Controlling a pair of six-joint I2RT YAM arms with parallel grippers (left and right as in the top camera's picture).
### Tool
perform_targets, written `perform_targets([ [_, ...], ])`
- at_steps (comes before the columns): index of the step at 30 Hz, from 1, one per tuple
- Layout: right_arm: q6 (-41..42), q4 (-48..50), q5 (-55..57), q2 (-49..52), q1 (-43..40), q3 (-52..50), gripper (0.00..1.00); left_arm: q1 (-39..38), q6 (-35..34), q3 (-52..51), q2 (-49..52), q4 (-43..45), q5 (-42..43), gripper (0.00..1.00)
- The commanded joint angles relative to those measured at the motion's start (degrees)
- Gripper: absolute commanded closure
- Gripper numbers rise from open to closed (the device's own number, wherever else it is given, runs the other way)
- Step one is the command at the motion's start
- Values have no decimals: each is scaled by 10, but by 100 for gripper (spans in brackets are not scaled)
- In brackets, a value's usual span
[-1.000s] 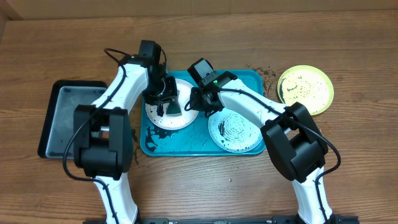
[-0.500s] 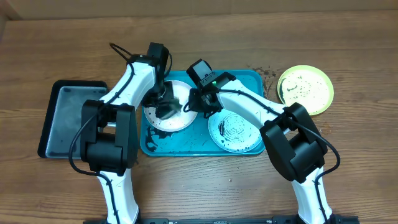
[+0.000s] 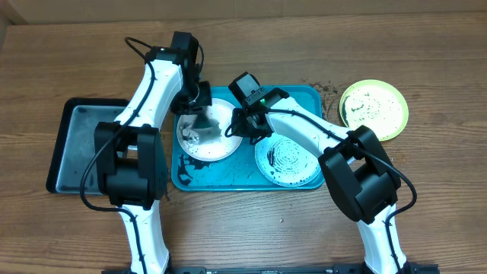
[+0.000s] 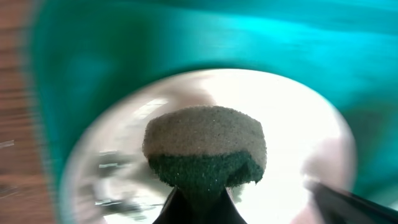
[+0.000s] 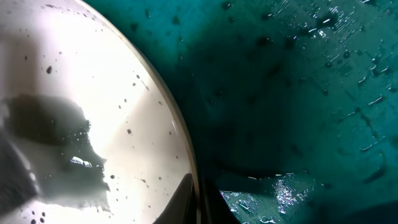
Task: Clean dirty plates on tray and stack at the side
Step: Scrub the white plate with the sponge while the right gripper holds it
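Observation:
Next, my right gripper lifts the white plate, carries it past the teal-rimmed plate and releases it on the yellow-green plate, since that one is outside the tray.
The white plate lies in the left half of the turquoise tray. My left gripper is shut on a sponge, tan on top and dark green below, and holds it just above the white plate. My right gripper is shut on the white plate's right rim, one finger above and one below. The teal-rimmed plate with black smears lies in the tray's right half. The yellow-green plate with smears lies on the table right of the tray.
A black rectangular tray sits left of the turquoise tray. Black specks lie on the table near the tray's far right corner. The turquoise tray floor is wet and speckled.
My left gripper with the sponge has swept across the white plate, toward its left and near side and back toward its far edge. The right gripper has kept its hold on the rim.

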Motion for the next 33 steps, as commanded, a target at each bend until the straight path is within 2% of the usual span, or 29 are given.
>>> perform_targets([
  [1, -4, -2, 16, 5, -3, 8, 96, -11, 32, -16, 5, 17, 113, 96],
  [5, -4, -2, 16, 5, -3, 8, 96, -21, 31, -69, 5, 49, 108, 96],
  [7, -4, -1, 17, 5, -3, 8, 96, -21, 31, -101, 5, 76, 66, 96],
  [13, -5, -2, 17, 5, -3, 8, 96, -19, -41, -118, 5, 60, -198, 96],
  [17, -5, -4, 17, 5, -3, 8, 96, -19, -66, -102, 5, 31, -280, 96],
  [24, -17, -5, 21, 5, -3, 8, 96, -19, -75, -1, 3, -57, -298, 96],
  [28, -50, -9, 16, 2, -3, 9, 96, -5, -131, 79, -30, -112, -296, 96],
  [33, -109, -19, 17, -27, -3, 30, 96, 56, -176, 100, -113, -116, -251, 96],
])
